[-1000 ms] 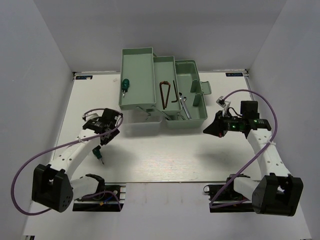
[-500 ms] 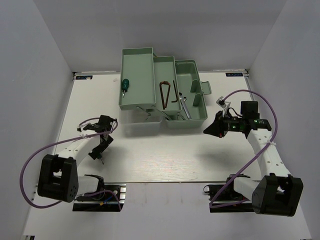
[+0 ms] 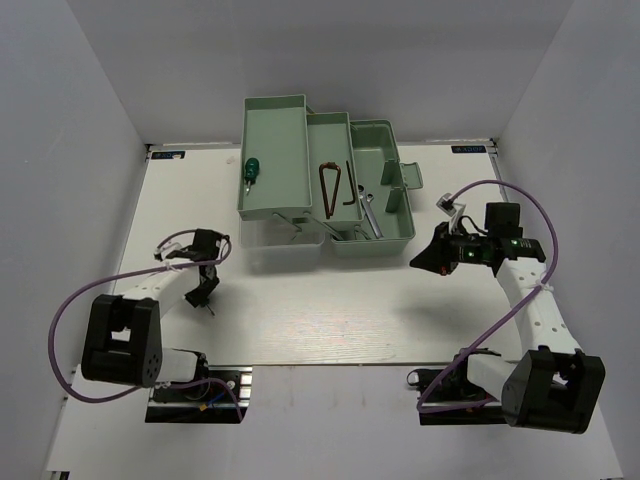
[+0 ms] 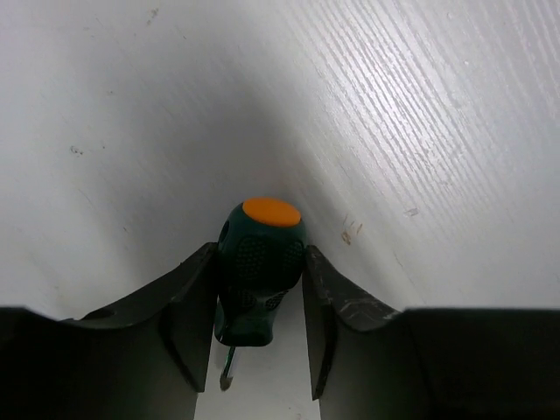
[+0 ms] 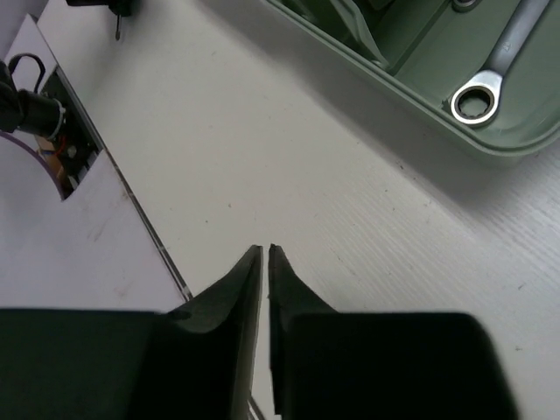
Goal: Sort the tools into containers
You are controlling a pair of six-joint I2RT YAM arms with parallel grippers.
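I lift my left gripper next, swing it outward over the bare bottom of the tray next to the other green screwdriver, and let go there, because this screwdriver matches that one.
A stubby green-handled screwdriver (image 4: 260, 267) with an orange cap lies on the white table, and my left gripper (image 4: 259, 254) has closed on its handle, both fingers against its sides. Seen from the top, that gripper (image 3: 203, 296) is low on the left, with only the tool's tip (image 3: 212, 310) showing. Another green screwdriver (image 3: 250, 170) lies in the left tray (image 3: 280, 135) of the mint toolbox. A hex key and a reddish-brown looped tool are in the middle tray and wrenches (image 3: 370, 212) in the base. My right gripper (image 3: 418, 262) hovers shut and empty right of the box.
A translucent bin (image 3: 285, 250) lies in front of the trays, close to my left arm. In the right wrist view the box's front wall (image 5: 411, 109) and a wrench ring end (image 5: 475, 101) are ahead of the shut fingers (image 5: 249, 280). White walls enclose the table.
My left gripper dropped toward the near-left onto the screwdriver and its jaws narrowed onto the handle. The right arm barely moved.
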